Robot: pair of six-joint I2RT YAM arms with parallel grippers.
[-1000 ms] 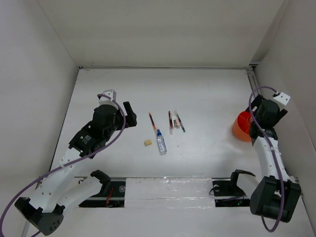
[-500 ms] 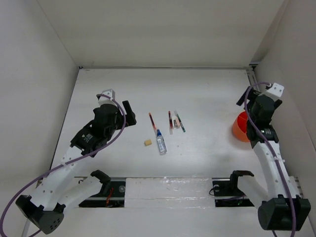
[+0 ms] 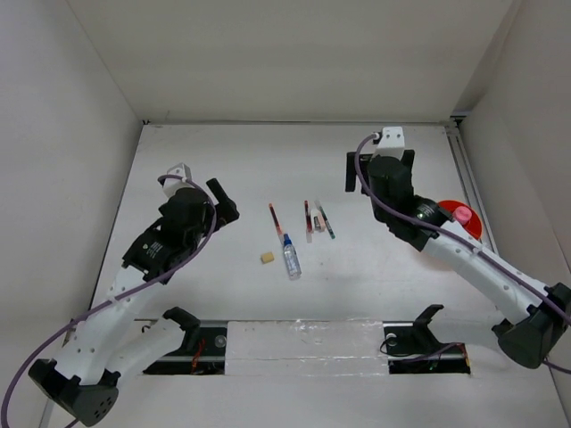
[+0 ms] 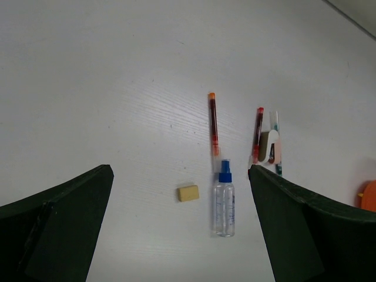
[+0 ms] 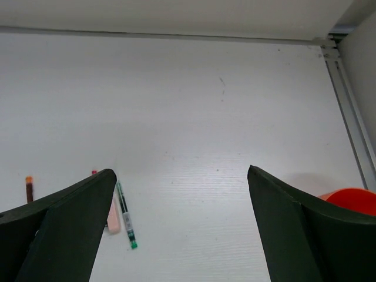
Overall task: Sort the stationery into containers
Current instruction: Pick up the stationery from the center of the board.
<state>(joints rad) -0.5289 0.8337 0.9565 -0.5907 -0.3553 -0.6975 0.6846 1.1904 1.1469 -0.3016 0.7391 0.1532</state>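
Note:
My left gripper is above the clear bottle's body [image 3: 293,264] [image 4: 224,211], which is to its right in the top view, so it will move across and down onto it next.
The orange tub [image 3: 443,208] stands at the right, partly under my right arm; a pink-capped cylinder [image 3: 462,215] stands in it. In mid-table lie a red pen [image 3: 277,223], a clear blue-capped bottle [image 3: 291,257], a tan eraser [image 3: 267,258], a second red pen [image 3: 307,218] and a green pen [image 3: 326,222]. My left gripper [image 3: 223,201] is open and empty, left of these. In the left wrist view [image 4: 180,170] the eraser [image 4: 188,192] and bottle [image 4: 224,200] lie between its fingers. My right gripper [image 3: 382,169] is open and empty, between pens and tub; it also shows in the right wrist view [image 5: 181,171].
A small pink and white item [image 3: 316,223] lies between the second red pen and the green pen. White walls close the table at the left, back and right. A metal rail [image 5: 346,111] runs along the right edge. The tub's rim [image 5: 352,200] shows low right in the right wrist view.
My right arm has swung left from over the tub to a spot right of the pens. The pink cap now shows in the tub. My left gripper has shifted slightly left.

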